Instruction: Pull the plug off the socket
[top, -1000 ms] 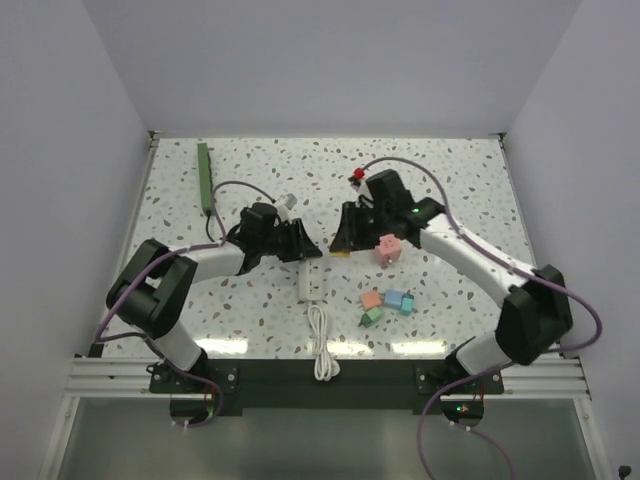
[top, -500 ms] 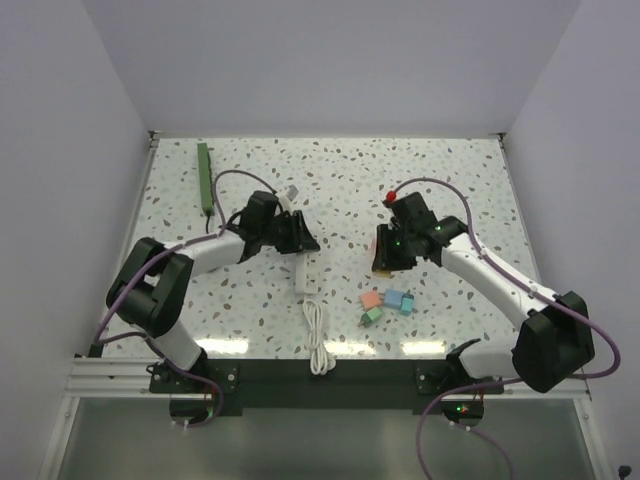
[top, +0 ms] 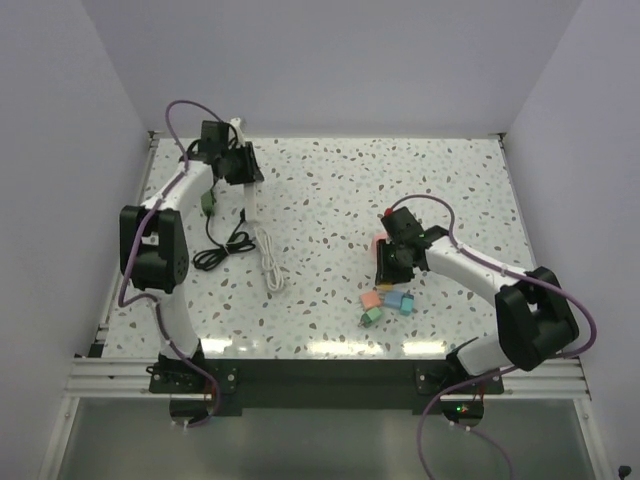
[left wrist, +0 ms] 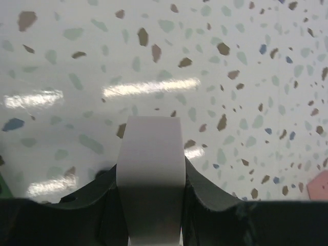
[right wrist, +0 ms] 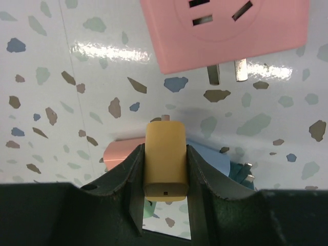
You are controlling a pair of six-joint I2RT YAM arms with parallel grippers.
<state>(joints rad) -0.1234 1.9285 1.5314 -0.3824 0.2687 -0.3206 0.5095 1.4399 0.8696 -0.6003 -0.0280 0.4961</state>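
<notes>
The left gripper moves over and down to release the white block (left wrist: 149,169) next, since bare tabletop by the socket bar (left wrist: 21,175) lies below it, to its left in the top view.
The dark-green socket bar (top: 207,202) lies at the back left, mostly hidden under my left arm; its thin black cord (top: 214,250) coils nearer. A green sliver also shows in the left wrist view (left wrist: 2,187). My left gripper (top: 243,176) is just right of the bar, shut on a white block (left wrist: 149,169) whose white cable (top: 268,262) trails toward me. My right gripper (top: 390,264) is shut on a yellow plug (right wrist: 165,159), its prong pointing away, held over loose plugs at centre right.
A pink socket adapter (right wrist: 225,28) with two metal prongs lies just beyond the right gripper, also in the top view (top: 377,243). Pink (right wrist: 120,154), blue (right wrist: 212,160) and green (top: 371,316) plugs lie under and beside the right gripper. Walls enclose three sides of the table.
My left arm swung from the table's middle to the back left, dragging the white block and cable with it. My right gripper, holding the yellow plug, moved down and nearer, over the loose plugs.
</notes>
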